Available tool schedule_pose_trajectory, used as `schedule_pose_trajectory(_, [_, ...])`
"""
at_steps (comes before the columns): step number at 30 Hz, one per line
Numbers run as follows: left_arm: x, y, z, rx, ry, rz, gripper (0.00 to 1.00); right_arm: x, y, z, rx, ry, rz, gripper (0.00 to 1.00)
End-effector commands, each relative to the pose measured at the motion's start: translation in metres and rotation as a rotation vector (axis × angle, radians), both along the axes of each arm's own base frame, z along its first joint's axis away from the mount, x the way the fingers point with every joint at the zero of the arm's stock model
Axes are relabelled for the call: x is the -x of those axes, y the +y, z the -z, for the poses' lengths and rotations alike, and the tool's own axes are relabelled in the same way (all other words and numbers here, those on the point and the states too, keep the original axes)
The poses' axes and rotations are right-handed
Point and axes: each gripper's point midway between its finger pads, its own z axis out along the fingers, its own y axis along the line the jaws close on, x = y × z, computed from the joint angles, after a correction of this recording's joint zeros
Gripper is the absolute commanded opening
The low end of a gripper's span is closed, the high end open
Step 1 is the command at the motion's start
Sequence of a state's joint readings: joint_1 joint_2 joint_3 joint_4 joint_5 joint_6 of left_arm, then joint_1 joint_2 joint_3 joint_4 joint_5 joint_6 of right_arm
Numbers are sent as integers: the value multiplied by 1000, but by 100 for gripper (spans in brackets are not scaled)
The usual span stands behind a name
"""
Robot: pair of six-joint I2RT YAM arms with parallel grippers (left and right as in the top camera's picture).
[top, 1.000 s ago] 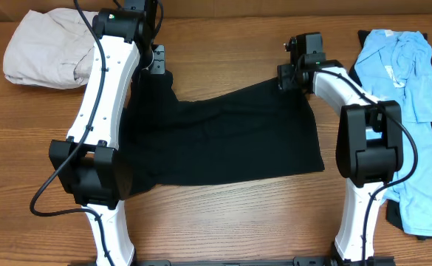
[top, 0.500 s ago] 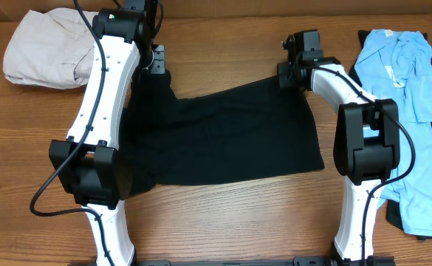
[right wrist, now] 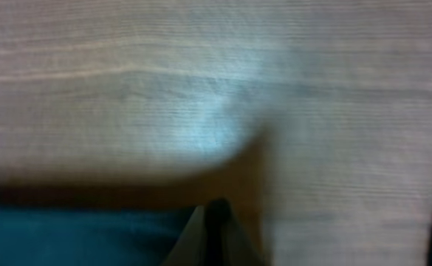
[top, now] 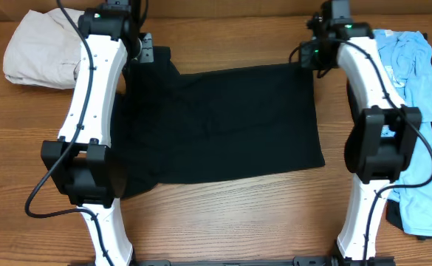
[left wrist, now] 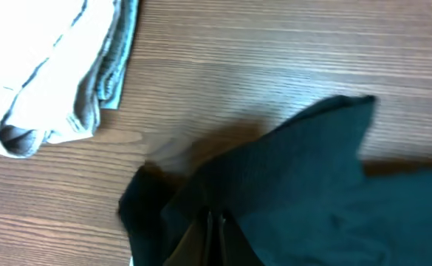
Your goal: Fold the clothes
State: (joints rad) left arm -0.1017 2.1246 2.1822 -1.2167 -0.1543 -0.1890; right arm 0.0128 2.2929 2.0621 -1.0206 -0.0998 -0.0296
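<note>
The garment's corner in my right gripper goes back and down over the garment's own side edge by the blue shirt next for release, since the garment's near half lies flat there.
A black garment (top: 223,125) lies spread across the middle of the wooden table. My left gripper (top: 148,55) is shut on its far left corner. In the left wrist view that gripper (left wrist: 216,222) pinches the dark cloth (left wrist: 312,185), which bunches around the fingers. My right gripper (top: 309,59) is shut on the far right corner. The blurred right wrist view shows the gripper (right wrist: 216,214) closed on the edge of the dark cloth (right wrist: 75,236) just above the wood. The garment's far edge runs taut between the two grippers.
A beige pile of clothing (top: 38,48) sits at the far left corner and shows as a pale folded bundle (left wrist: 46,66) in the left wrist view. A light blue shirt (top: 415,81) lies along the right edge over a dark garment (top: 396,214).
The right gripper has shut on the garment's far right corner. Both grippers have moved toward the far edge of the table, pulling the garment's far edge straight.
</note>
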Motion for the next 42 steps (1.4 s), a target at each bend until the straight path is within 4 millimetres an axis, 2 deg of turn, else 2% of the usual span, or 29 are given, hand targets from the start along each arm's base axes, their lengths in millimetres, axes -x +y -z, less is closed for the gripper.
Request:
schedule_pose_trajectory(1, [-3,8,-10,-1,-28,-30,4,4,-11,-46,-67,-57,17,4])
schedule_pose_trajectory(4, [6,8,-6,0,13,-27,4,18,-18,-51,-96,-16,26,4])
schedule_pose_trajectory(9, [45,11,7,-5,176,-56,4,44,-18,-47,-123,85,16,4])
schedule_pose_trajectory(16, [88,24,13,-11,348,-122,4,59,-6,-50,-193,137,0,4])
schedule_pose_trajectory(19, [105,28,11,-18,413,-128,4,71,0,-54,-224,177,0,4])
schedule_pose_trajectory(22, [110,27,6,-14,416,-125,4,80,1,-56,-225,205,1,4])
schedule_pose_trajectory(26, [118,12,-4,20,400,-78,4,92,2,-58,-228,249,5,4])
schedule_pose_trajectory(31, [142,9,-2,-25,441,-64,4,102,3,-57,-230,293,9,4])
schedule_pose_trajectory(35, [160,23,16,-81,517,-93,4,117,-2,-47,-202,363,34,4])
schedule_pose_trajectory(42, [186,28,75,-97,650,-99,4,144,-7,-16,-170,484,93,4])
